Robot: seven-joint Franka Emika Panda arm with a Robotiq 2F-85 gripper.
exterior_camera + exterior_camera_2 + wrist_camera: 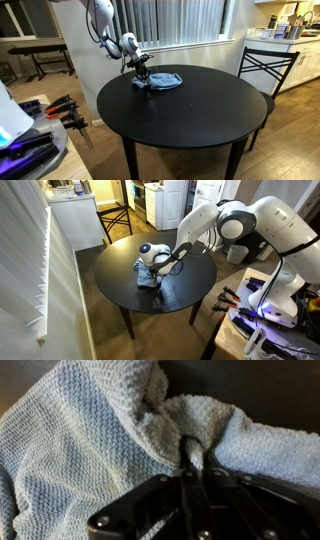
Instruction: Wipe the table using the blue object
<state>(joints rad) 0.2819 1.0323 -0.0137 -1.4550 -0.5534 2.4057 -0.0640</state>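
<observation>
Bare black table point(148, 106) point(250, 384) is there to wipe, so the gripper should next stay low and sweep the pinched fold toward the kitchen side of the table, then back toward the robot's base.
The blue object is a light blue cloth point(163, 80), lying bunched on the far part of the round black table point(190, 115). It also shows in an exterior view point(150, 276) near the table's edge. My gripper point(143, 72) presses down at the cloth's end and is shut on a pinched fold of it. In the wrist view the two black fingers point(192, 458) are closed together on a ridge of the cloth point(90, 430), which fills most of the picture.
A black chair point(265, 65) stands at the table's far side. A stand with clamps and gear point(40, 125) is close to the table's other edge. Window blinds point(180, 20) run behind the table.
</observation>
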